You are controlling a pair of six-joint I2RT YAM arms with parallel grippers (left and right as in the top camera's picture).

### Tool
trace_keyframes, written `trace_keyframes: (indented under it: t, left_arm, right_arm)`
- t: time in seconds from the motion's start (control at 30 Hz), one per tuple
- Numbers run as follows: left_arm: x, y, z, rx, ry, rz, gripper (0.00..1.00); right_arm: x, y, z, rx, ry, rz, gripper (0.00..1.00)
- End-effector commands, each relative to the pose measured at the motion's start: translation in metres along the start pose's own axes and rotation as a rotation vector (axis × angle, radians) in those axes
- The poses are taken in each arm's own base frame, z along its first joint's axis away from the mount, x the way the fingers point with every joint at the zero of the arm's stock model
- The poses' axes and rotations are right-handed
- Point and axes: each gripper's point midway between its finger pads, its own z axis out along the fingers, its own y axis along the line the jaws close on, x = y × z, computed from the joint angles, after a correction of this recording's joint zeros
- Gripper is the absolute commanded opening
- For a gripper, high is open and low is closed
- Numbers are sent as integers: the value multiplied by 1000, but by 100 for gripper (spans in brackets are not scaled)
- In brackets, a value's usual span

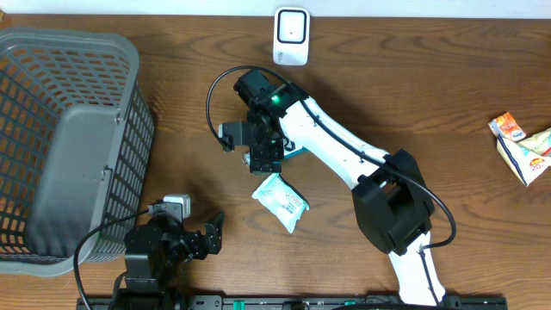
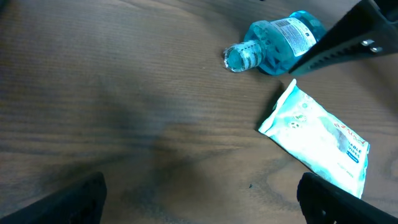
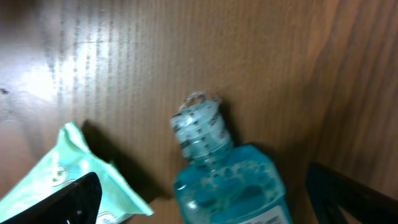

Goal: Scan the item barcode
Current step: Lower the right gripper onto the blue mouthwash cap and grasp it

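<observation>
My right gripper should lower toward the table next and close around the bottle's blue cap, because the cap is narrower than the bottle's body.
A blue mouthwash bottle lies on its side on the wooden table, its blue cap pointing away from my right gripper. The right gripper is open, its fingers standing on either side of the bottle without touching it. In the overhead view the right gripper covers most of the bottle. The left wrist view shows the bottle with a white printed label. My left gripper rests open and empty near the front edge. A white scanner stands at the back edge.
A pale green wipes pack lies just in front of the bottle and close to the right gripper's left finger. A grey mesh basket fills the left side. Snack packets lie at the far right.
</observation>
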Motion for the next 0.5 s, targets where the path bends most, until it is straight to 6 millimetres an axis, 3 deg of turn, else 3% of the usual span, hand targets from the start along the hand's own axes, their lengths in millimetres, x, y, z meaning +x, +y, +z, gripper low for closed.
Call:
trace_keyframes:
  t: [0.0,0.23,0.37,0.47]
  left_arm:
    - [6,3,2,-12,17,-12,98]
    - [6,3,2,-12,17,-12,98]
    - [6,3,2,-12,17,-12,98]
    - [6,3,2,-12,17,-12,98]
  right_arm:
    - [8,-2,17,-6,25,-68,95]
    - [19,3,54,-55,67,-61,84]
    - [32,-1,67,-40,128,-60,70]
    - [33,-4,68,-29,137,-61,52]
